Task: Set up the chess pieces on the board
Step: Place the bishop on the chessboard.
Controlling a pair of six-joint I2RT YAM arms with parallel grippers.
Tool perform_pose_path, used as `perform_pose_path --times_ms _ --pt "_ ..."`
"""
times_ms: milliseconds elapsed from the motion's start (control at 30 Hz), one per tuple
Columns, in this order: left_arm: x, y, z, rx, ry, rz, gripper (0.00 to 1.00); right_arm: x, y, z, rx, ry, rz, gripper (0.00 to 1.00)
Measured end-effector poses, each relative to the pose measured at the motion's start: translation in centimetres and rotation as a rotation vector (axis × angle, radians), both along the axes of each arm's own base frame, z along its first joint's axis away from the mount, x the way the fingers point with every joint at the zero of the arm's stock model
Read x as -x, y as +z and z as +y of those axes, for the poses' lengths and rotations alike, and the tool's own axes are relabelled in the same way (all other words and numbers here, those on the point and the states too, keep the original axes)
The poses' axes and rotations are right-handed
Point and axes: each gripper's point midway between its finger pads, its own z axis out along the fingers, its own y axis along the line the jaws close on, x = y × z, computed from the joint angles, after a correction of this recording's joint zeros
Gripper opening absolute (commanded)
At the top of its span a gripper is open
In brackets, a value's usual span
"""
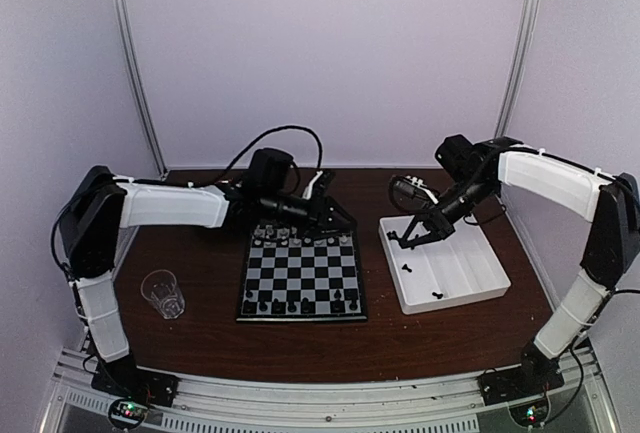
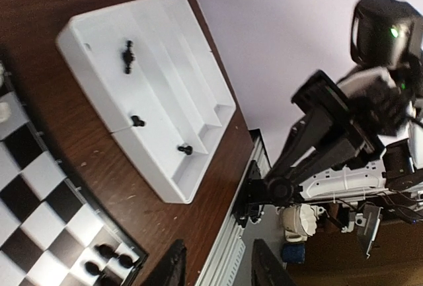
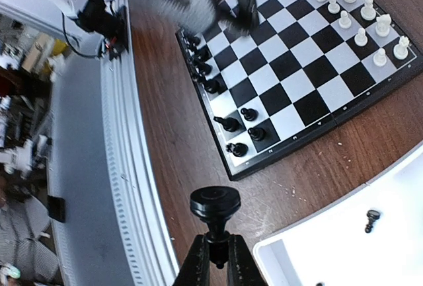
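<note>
The right gripper's piece goes back, down and to the left in the top view next, for release on the near row's empty square (image 1: 321,308) (image 3: 223,106) between black pieces.
The board (image 1: 300,275) lies at the table's middle, with white chess pieces (image 1: 290,238) on its far rows and black chess pieces (image 1: 300,305) on its near row. My right gripper (image 1: 406,242) hovers over the white tray's left edge. In the right wrist view it (image 3: 215,259) is shut on a black piece (image 3: 215,203), held base outward above the wood between the board (image 3: 284,68) and the tray. My left gripper (image 1: 343,221) is at the board's far right corner. In the left wrist view it (image 2: 218,269) is open and empty.
A white compartmented tray (image 1: 478,293) lies right of the board and holds a few loose black pieces (image 2: 129,57) (image 1: 436,294). A clear glass cup (image 1: 163,293) stands left of the board. The metal rail (image 1: 330,393) runs along the near edge.
</note>
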Motion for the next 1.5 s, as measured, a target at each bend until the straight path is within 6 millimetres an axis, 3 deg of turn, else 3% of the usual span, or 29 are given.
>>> perform_pose_path --times_ms 200,433,633,767,1067,1500 --pt "-2.6 2.6 8.1 -0.155 0.164 -0.152 0.37 2.6 0.7 2.3 0.207 0.185 -0.283 0.05" --pt "-0.7 5.2 13.8 -0.351 0.247 -0.356 0.38 3.1 1.0 5.4 0.427 0.384 -0.553 0.04" --pt "0.3 6.0 19.5 -0.465 0.367 -0.447 0.42 4.2 -2.0 9.1 0.605 0.613 -0.703 0.02" --pt "1.1 5.7 22.3 -0.519 0.424 -0.477 0.42 5.4 -4.6 10.3 0.713 0.759 -0.758 0.01" --pt "2.2 3.2 24.4 -0.602 0.436 -0.463 0.43 5.6 -6.2 13.1 0.809 0.926 -0.866 0.02" --pt "2.6 3.2 25.3 -0.61 0.461 -0.482 0.43 4.4 -8.4 13.0 0.947 1.054 -0.95 0.02"
